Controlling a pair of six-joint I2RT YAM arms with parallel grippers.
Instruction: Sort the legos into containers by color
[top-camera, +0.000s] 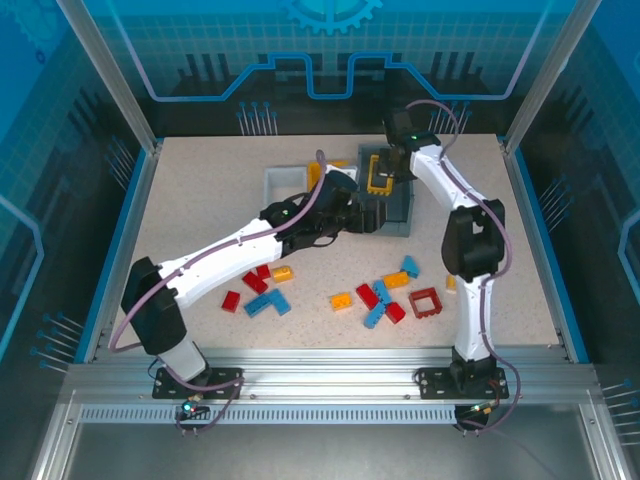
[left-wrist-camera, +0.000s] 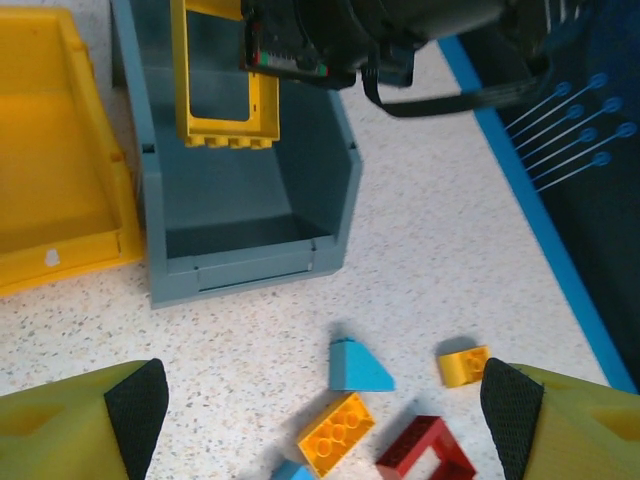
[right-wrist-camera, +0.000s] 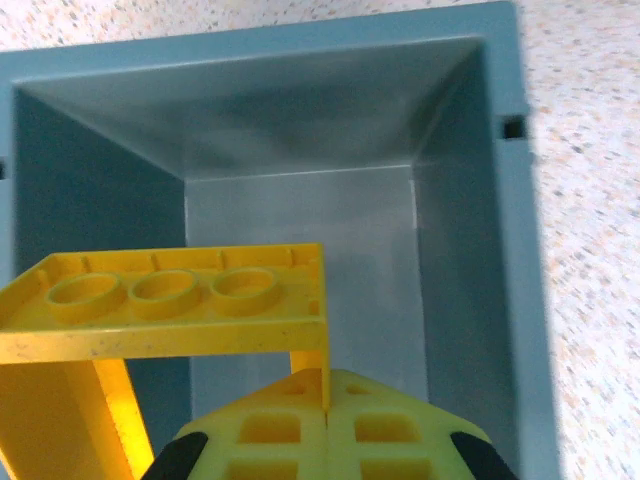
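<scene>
My right gripper is above the dark grey container's empty bottom with the yellow frame. It will next lower the frame onto that bottom, toward the yellow container's side, and let it go.
My right gripper (right-wrist-camera: 325, 395) is shut on the edge of a yellow open-frame lego (right-wrist-camera: 170, 300), which hangs over the inside of the dark grey container (right-wrist-camera: 300, 215). From above, that frame (top-camera: 378, 172) is at the grey bin (top-camera: 398, 210). My left gripper (left-wrist-camera: 322, 405) is open and empty, high over the table in front of the grey bin (left-wrist-camera: 240, 215). Below it lie a blue sloped lego (left-wrist-camera: 358, 368), a yellow brick (left-wrist-camera: 336, 432), a small yellow piece (left-wrist-camera: 463, 365) and a red frame (left-wrist-camera: 425, 455). The yellow container (left-wrist-camera: 50, 180) stands beside the grey one. The white container (top-camera: 283, 182) is further left.
Loose legos lie in two groups at the table's front: red, blue and yellow ones (top-camera: 258, 290) on the left, several mixed ones (top-camera: 385, 292) on the right. The left arm (top-camera: 240, 250) stretches diagonally across the table. A blue border (left-wrist-camera: 520, 190) marks the right edge.
</scene>
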